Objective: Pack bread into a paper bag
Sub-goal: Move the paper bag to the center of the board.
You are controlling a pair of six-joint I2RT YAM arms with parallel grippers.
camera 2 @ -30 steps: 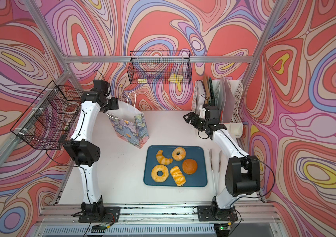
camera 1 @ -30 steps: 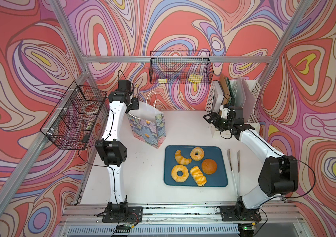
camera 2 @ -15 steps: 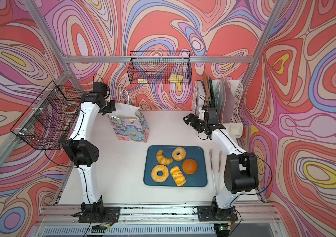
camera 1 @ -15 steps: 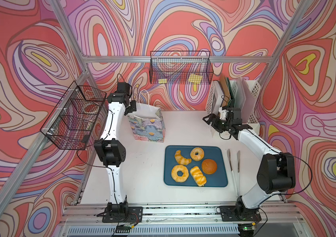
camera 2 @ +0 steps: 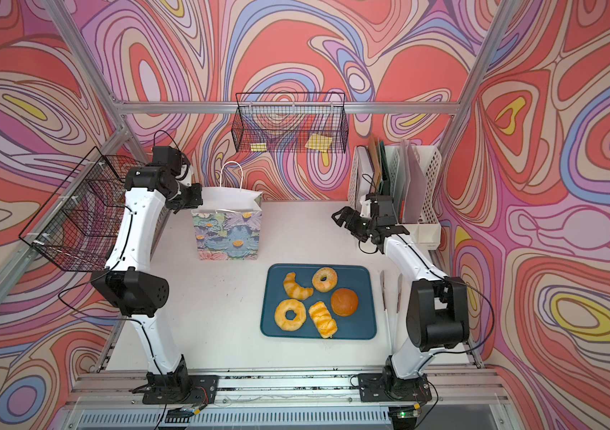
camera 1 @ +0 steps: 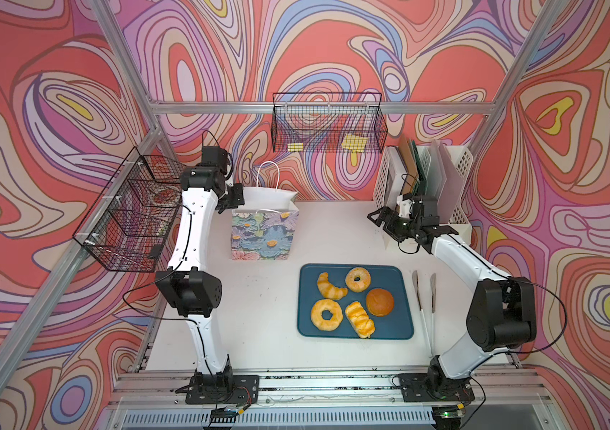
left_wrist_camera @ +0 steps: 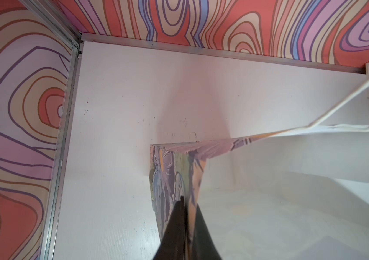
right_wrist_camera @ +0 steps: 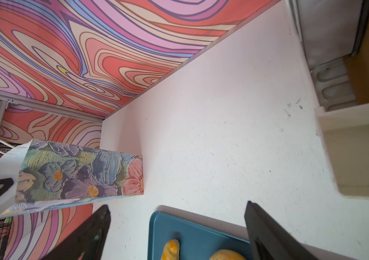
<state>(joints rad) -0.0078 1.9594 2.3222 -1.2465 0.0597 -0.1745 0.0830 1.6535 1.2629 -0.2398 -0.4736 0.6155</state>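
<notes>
The robot's left gripper will pull back, drag the bag [camera 1: 264, 234] onto bare tabletop that lies toward the robot's base from the gripper, and let go of the bag's rim nearer the bread.
The flowered paper bag [camera 1: 264, 234] [camera 2: 227, 238] stands upright and open at the back left of the table. My left gripper [camera 1: 234, 199] [left_wrist_camera: 186, 202] is shut on the top edge of its left side wall, one finger outside and one inside the bag [left_wrist_camera: 179, 171]. The bread lies on a teal tray [camera 1: 307, 331]: a croissant [camera 1: 329, 286], two ring doughnuts [camera 1: 358, 279] [camera 1: 326, 314], a brown bun [camera 1: 380, 301] and a striped twisted roll [camera 1: 360, 324]. My right gripper [camera 1: 379, 219] [right_wrist_camera: 176, 207] hangs open and empty behind the tray [right_wrist_camera: 201, 236], to the right of the bag [right_wrist_camera: 82, 175].
Metal tongs [camera 1: 424, 294] lie to the right of the tray. A white perforated file rack [camera 1: 441, 178] stands in the back right corner, close behind my right wrist. Wire baskets hang on the back wall [camera 1: 327, 126] and the left wall [camera 1: 132, 216].
My left gripper has shut on the bag's edge. The bag has swung from a slanted stand to square-on and shifted slightly left and back. The right arm has barely moved.
</notes>
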